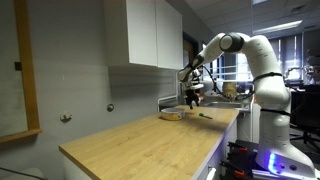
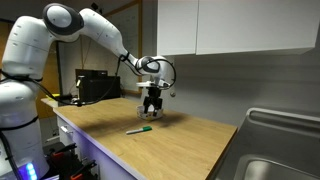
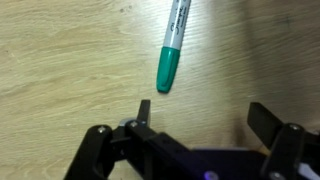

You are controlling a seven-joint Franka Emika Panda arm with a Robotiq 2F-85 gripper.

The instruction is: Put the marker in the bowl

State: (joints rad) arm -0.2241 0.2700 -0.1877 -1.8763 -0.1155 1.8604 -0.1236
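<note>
That end of the marker is nearest my open fingers. My gripper will next move down and toward the left in the wrist view, onto the marker's green cap [image 2: 147, 128] [image 3: 168, 69].
The marker [image 3: 172, 50] has a green cap and a pale barrel. It lies flat on the wooden counter, just ahead of my open, empty gripper [image 3: 203, 110] in the wrist view. In both exterior views the gripper [image 2: 152, 108] [image 1: 193, 99] hangs a little above the counter. The marker [image 2: 139, 130] lies in front of the gripper and apart from it, and it also shows in an exterior view [image 1: 205, 114]. The pale shallow bowl [image 1: 172, 115] sits on the counter beside the gripper. The bowl does not show in the wrist view.
The wooden counter [image 1: 140, 142] is long and ends at a steel sink [image 2: 283, 150] with a raised rim. White wall cabinets [image 1: 150, 35] hang above the back wall. The counter's front edge [image 2: 100, 150] drops off toward the robot base.
</note>
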